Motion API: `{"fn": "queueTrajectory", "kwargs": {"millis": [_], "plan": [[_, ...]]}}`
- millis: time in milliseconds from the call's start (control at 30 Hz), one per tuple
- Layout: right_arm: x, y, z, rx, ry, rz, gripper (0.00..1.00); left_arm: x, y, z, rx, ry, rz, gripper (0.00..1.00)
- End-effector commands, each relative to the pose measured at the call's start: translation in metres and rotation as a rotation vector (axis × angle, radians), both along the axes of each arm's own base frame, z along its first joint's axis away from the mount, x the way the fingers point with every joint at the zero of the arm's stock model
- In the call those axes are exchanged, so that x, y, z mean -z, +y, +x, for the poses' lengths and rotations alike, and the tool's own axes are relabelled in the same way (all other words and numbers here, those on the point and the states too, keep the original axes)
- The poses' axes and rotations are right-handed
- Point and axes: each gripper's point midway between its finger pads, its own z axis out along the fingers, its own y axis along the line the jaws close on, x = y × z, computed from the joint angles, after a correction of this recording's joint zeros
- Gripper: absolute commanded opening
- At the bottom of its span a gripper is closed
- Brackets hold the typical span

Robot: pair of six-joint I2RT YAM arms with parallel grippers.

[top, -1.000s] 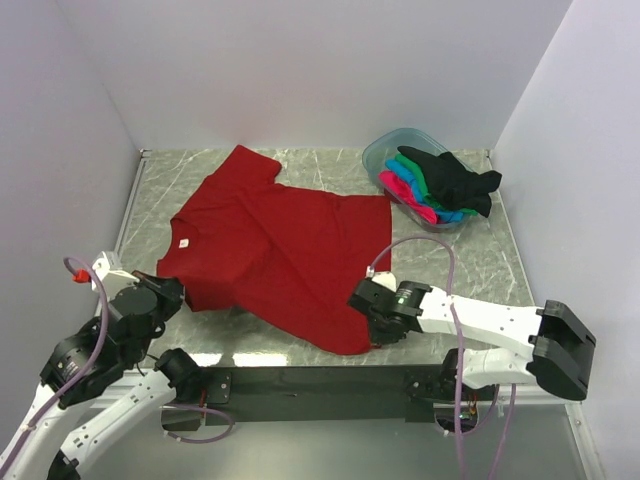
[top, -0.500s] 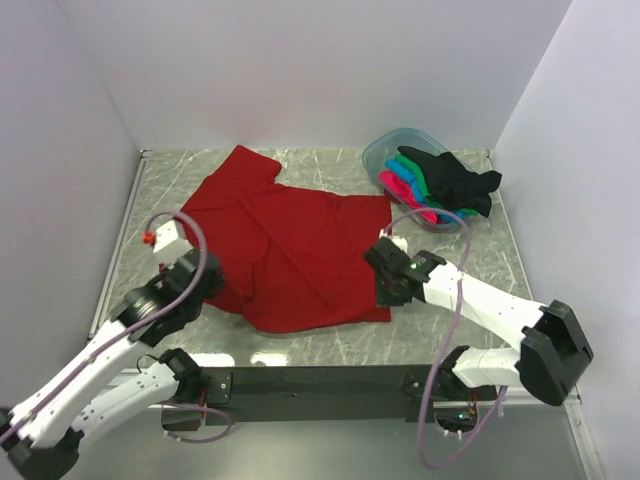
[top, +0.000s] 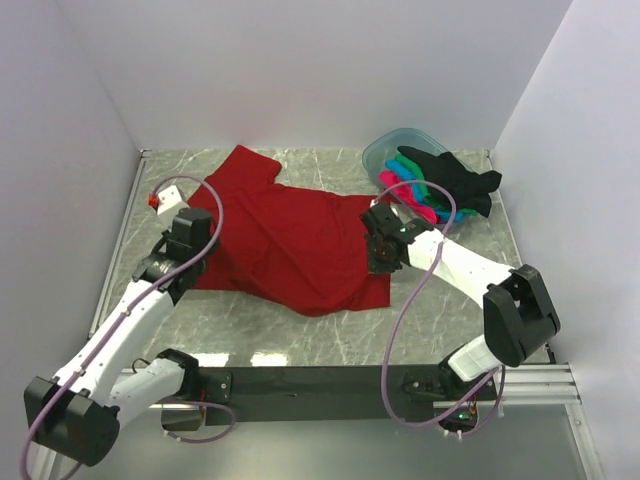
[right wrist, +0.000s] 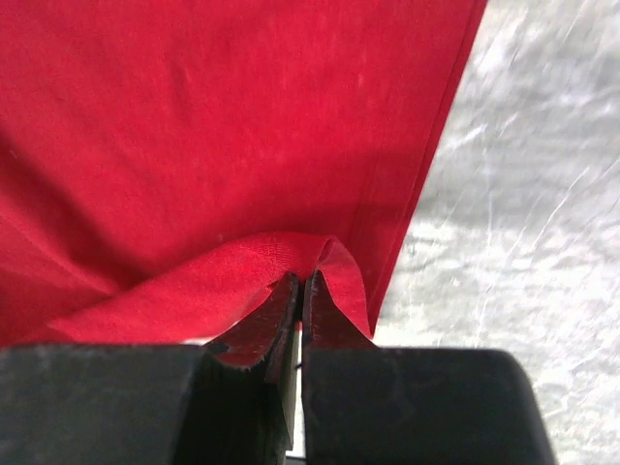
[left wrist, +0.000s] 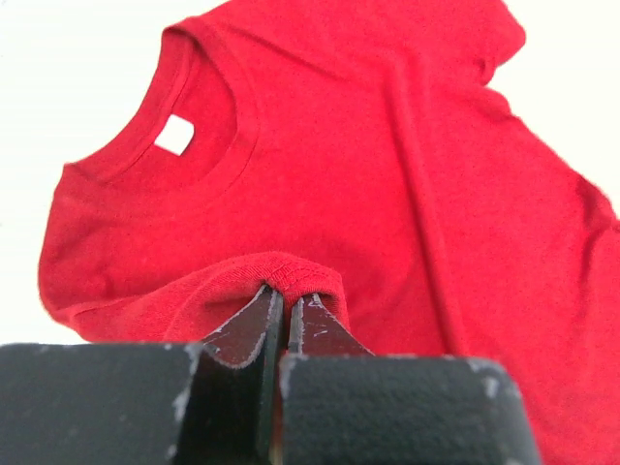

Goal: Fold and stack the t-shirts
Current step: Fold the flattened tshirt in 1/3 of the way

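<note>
I will next pull the cloth held in my left gripper outward toward the red t-shirt's far shoulder (top: 225, 180) (left wrist: 254, 34) and let it go, since the fold still stops short.
The dark red t-shirt (top: 285, 240) lies spread on the marble table, its near half lifted and folded toward the back. My left gripper (top: 200, 262) is shut on its near-left edge; in the left wrist view (left wrist: 287, 295) the cloth wraps over the closed tips, with the collar and white label (left wrist: 174, 135) beyond. My right gripper (top: 383, 262) is shut on the shirt's near-right hem; in the right wrist view (right wrist: 302, 281) a fold of red cloth (right wrist: 242, 262) sits over the tips. The black t-shirt (top: 450, 180) drapes over green, blue and pink shirts (top: 415, 196) at the back right.
A clear bluish plastic tub (top: 385, 150) at the back right holds the other shirts. White walls stand on the left, back and right. Bare marble table (top: 440, 300) shows in front of the red shirt.
Both grippers have carried the shirt's near edge away from the table front toward the back, folding the near half over the rest. The red cloth now covers less of the near table.
</note>
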Motion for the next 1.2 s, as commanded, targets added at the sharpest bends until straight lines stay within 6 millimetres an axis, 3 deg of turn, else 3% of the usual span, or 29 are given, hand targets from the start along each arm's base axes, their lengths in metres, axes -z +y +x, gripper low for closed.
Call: {"fn": "queueTrajectory", "kwargs": {"millis": [0,167,367,733,800,933,1000,1033,1100,1133,1167], "plan": [[-0.022,0.007,0.029,-0.019,-0.076,0.042,0.00,-0.036,-0.008,0.029,0.083,-0.108,-0.021,0.01],[-0.020,-0.003,0.044,0.008,-0.069,0.038,0.00,-0.036,-0.004,0.050,0.098,-0.114,-0.019,0.01],[-0.008,-0.016,0.055,0.039,-0.039,0.025,0.00,-0.020,0.011,0.075,0.088,-0.075,-0.024,0.01],[-0.004,-0.022,0.070,0.052,-0.031,0.037,0.00,-0.003,0.009,0.124,0.148,-0.035,-0.006,0.01],[-0.001,-0.023,0.073,0.052,-0.026,0.032,0.00,0.010,0.013,0.132,0.132,0.002,0.002,0.01],[-0.003,-0.024,0.080,0.061,-0.030,0.034,0.00,0.012,0.018,0.149,0.118,0.010,0.011,0.01],[-0.005,-0.023,0.083,0.064,-0.043,0.040,0.00,0.014,0.018,0.155,0.119,0.007,0.011,0.12],[-0.006,-0.022,0.083,0.063,-0.044,0.044,0.04,0.013,0.017,0.157,0.120,0.003,0.009,0.35],[-0.014,-0.023,0.083,0.073,-0.072,0.055,0.21,0.015,0.020,0.157,0.093,0.010,0.006,0.57],[-0.011,-0.026,0.077,0.078,-0.072,0.049,0.40,0.015,0.022,0.156,0.080,0.013,0.008,0.72],[-0.014,-0.030,0.074,0.087,-0.086,0.045,0.45,0.016,0.025,0.152,0.065,0.023,0.012,0.76]]}}
